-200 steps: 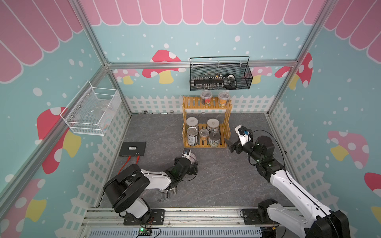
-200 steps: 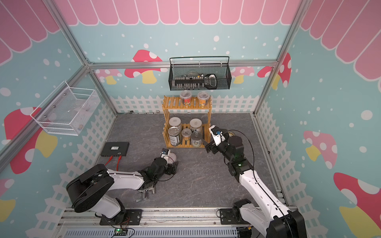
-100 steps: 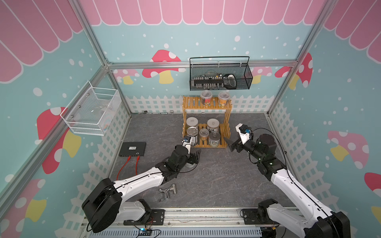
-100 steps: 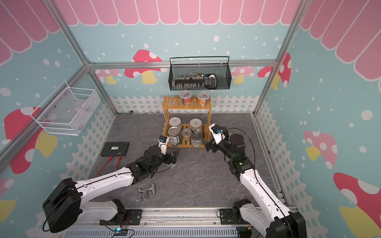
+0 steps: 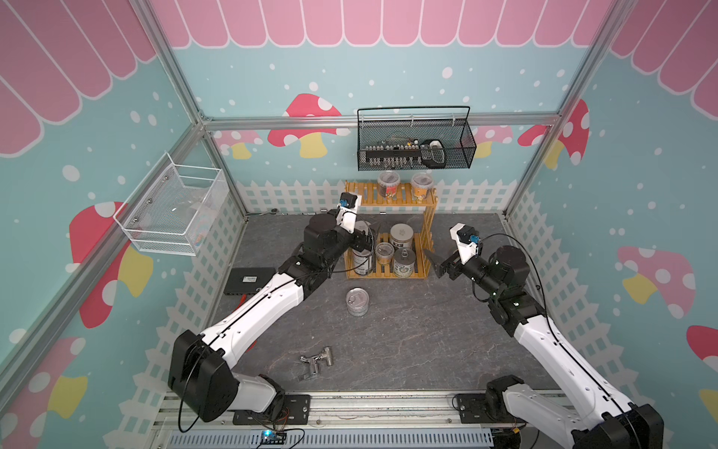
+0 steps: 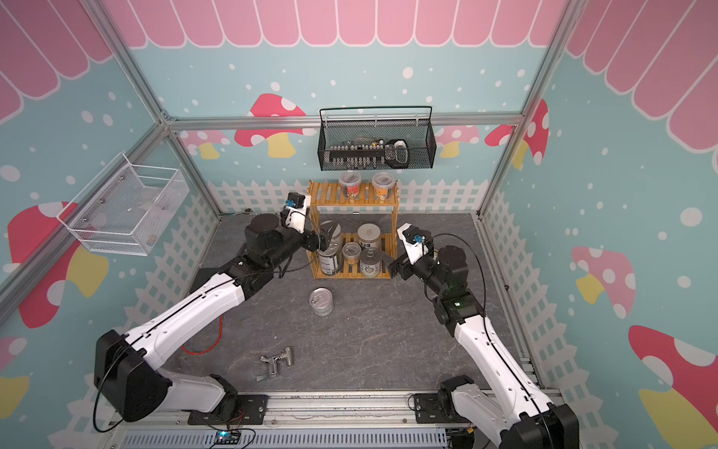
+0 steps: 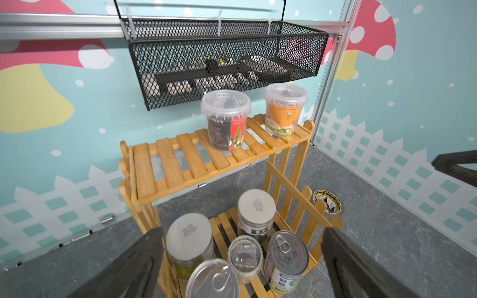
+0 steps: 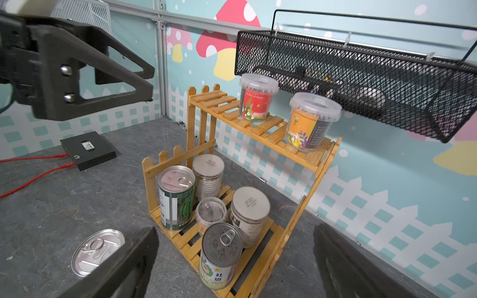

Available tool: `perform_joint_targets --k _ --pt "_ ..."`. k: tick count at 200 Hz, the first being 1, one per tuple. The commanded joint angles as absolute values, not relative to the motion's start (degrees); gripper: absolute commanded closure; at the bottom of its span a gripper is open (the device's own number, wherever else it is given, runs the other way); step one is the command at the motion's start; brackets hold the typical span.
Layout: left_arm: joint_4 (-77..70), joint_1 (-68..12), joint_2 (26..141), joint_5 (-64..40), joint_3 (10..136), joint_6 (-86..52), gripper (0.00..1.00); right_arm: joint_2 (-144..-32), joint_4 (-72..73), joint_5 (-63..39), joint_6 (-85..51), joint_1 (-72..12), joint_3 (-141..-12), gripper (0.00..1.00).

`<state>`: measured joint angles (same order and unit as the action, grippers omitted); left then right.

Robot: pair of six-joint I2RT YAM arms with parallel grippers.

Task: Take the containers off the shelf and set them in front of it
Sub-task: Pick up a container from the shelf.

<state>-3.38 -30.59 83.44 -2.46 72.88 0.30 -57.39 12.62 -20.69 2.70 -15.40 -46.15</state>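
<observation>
The left gripper will next move outward, its fingers around the body of the red-labeled clear plastic jar (image 5: 388,185) (image 7: 226,125), which stands outward of it, since the wire basket hangs overhead.
The bamboo shelf (image 5: 429,217) stands at the back wall. Two clear plastic jars (image 5: 388,183) (image 5: 422,186) sit on its top tier. Its lower tier holds a green-label tin can (image 8: 176,196), a front tin can (image 8: 220,255), a small clear jar (image 8: 211,212) and two white-lidded jars (image 7: 189,232) (image 7: 256,206). One tin can (image 5: 357,301) stands on the floor in front of the shelf. My left gripper (image 5: 367,239) hangs open at the shelf's left side, over the lower tier. At the shelf's right side my right gripper (image 5: 437,264) is open and empty.
A black wire basket (image 5: 415,144) hangs just above the shelf's top tier. A white mesh basket (image 5: 171,210) is on the left wall. A black box (image 5: 250,280) with red cables, a metal faucet piece (image 5: 316,361) and a tape roll (image 7: 326,203) lie on the floor.
My left arm has lifted off the floor can and stretched back to the shelf's left side, so the can now shows. The right gripper has risen slightly beside the shelf.
</observation>
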Motion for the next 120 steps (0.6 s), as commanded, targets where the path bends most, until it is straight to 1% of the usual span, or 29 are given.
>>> perform_joint_targets --k 1,46,120 --pt "-0.24 -29.54 88.87 -7.56 79.88 3.47 0.01 -57.81 12.31 -21.83 1.84 -14.44 -48.96 0.01" --pt "3.51 -28.76 101.50 -8.38 96.23 3.23 0.01 -58.45 12.31 -23.29 1.17 -12.81 -51.26 0.01" --pt "12.24 -28.65 120.05 -0.61 121.53 0.36 0.01 -58.28 12.25 -23.72 1.33 -10.92 -52.33 0.01"
